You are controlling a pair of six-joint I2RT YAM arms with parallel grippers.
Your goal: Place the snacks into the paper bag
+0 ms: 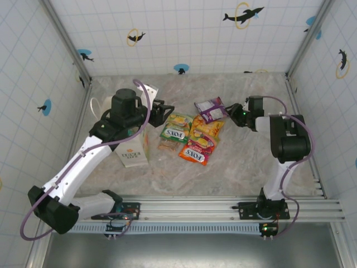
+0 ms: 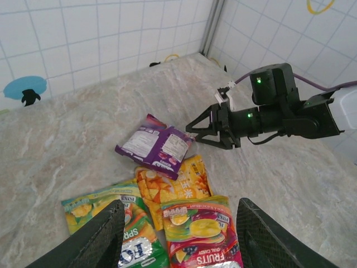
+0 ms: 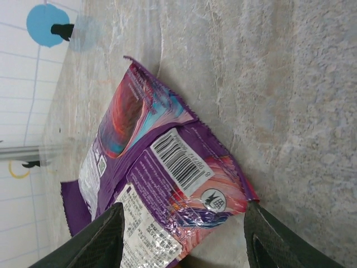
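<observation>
My right gripper should next slide a little farther toward the purple packet and close on its nearest edge, which is already between the open fingers.
Several snack packets lie in a cluster mid-table: a purple packet, a yellow one, a green FOX'S pack, a red FOX'S pack and a small clear one. The cream paper bag stands left of them, largely covered by my left arm. My left gripper hangs open over the red pack and green pack, holding nothing. My right gripper is open at the purple packet's right edge, its fingers either side of the corner.
Tiled walls enclose the marble table on three sides. My right gripper shows in the left wrist view, just right of the purple packet and behind the yellow one. The bag's loop handle lies toward the left wall.
</observation>
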